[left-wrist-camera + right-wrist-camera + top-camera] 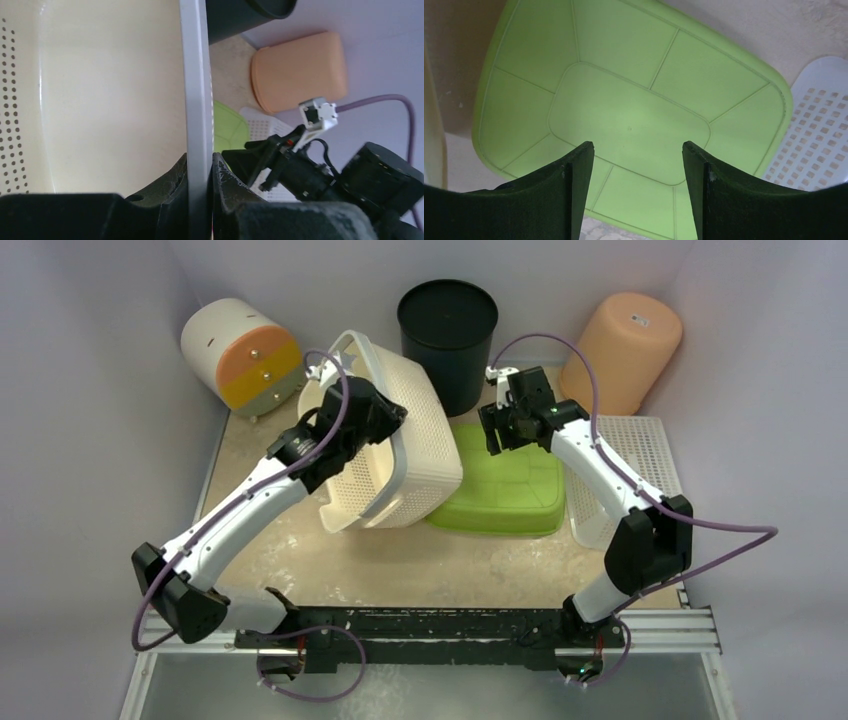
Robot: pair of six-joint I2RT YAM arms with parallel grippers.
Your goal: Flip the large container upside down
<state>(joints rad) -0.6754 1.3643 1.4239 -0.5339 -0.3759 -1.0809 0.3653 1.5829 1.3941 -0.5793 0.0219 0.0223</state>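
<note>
Bare tabletop lies left in the top view, so my left gripper will next swing the container's rim that way, tipping the sideways container further, and release it.
The large container (425,445) is a cream basket with finely dotted walls. It is tipped up on its side at centre-left, its opening facing left and its lower side next to the green tub. My left gripper (385,420) is shut on its upper rim (196,90), one finger inside the cream wall (110,100) and one outside. Over the lime-green tub (500,490), my right gripper (497,435) hangs open with nothing between its fingers. In the right wrist view the open right gripper (638,150) looks down on the tub's ribbed bottom (624,100).
A black bucket (447,325) stands at the back centre, a peach bucket (620,345) lies at the back right, and a white drum with orange and yellow bands (240,355) lies at the back left. A white lattice basket (635,455) lies right of the green tub.
</note>
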